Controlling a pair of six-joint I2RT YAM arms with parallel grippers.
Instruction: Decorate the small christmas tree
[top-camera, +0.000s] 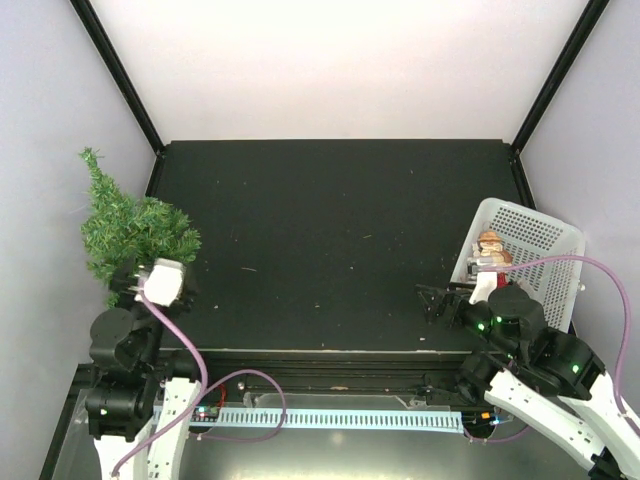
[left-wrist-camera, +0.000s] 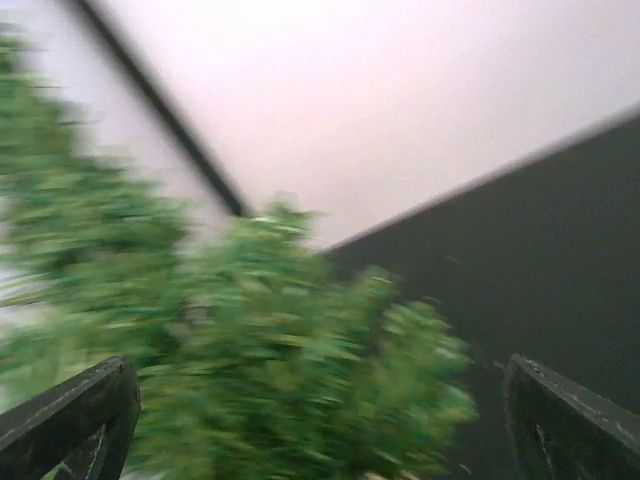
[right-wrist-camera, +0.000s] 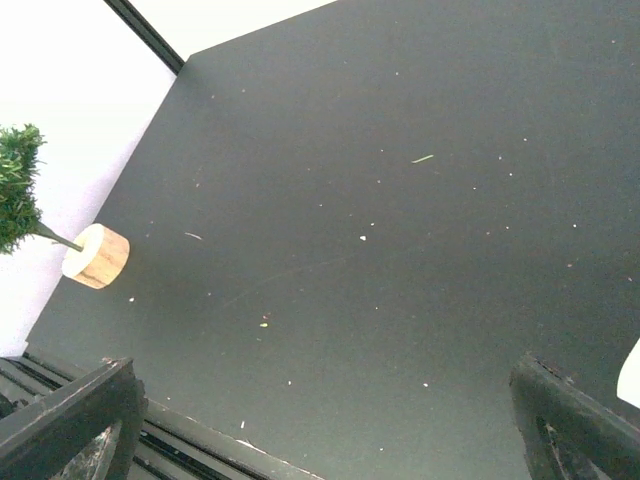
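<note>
The tree narrows toward its tip, so my left gripper must next go outward and left in the top view and close around the tree's slim upper part (top-camera: 103, 189) (left-wrist-camera: 38, 135).
The small christmas tree (top-camera: 130, 225) leans at the table's left edge, its tip pointing toward the back left. In the left wrist view its green branches (left-wrist-camera: 260, 370) are blurred and fill the space between the fingers. Its round wooden base (right-wrist-camera: 96, 256) shows in the right wrist view, resting on the black table. My left gripper (top-camera: 135, 270) (left-wrist-camera: 318, 375) is open, its fingers wide apart on either side of the foliage. My right gripper (top-camera: 437, 300) (right-wrist-camera: 322, 370) is open and empty above the table's near right part.
A white perforated basket (top-camera: 535, 255) stands at the right edge, holding a small brown and white figurine ornament (top-camera: 490, 248). The black table (top-camera: 330, 230) is enclosed by pale walls. A cable tray (top-camera: 340, 417) runs along the front.
</note>
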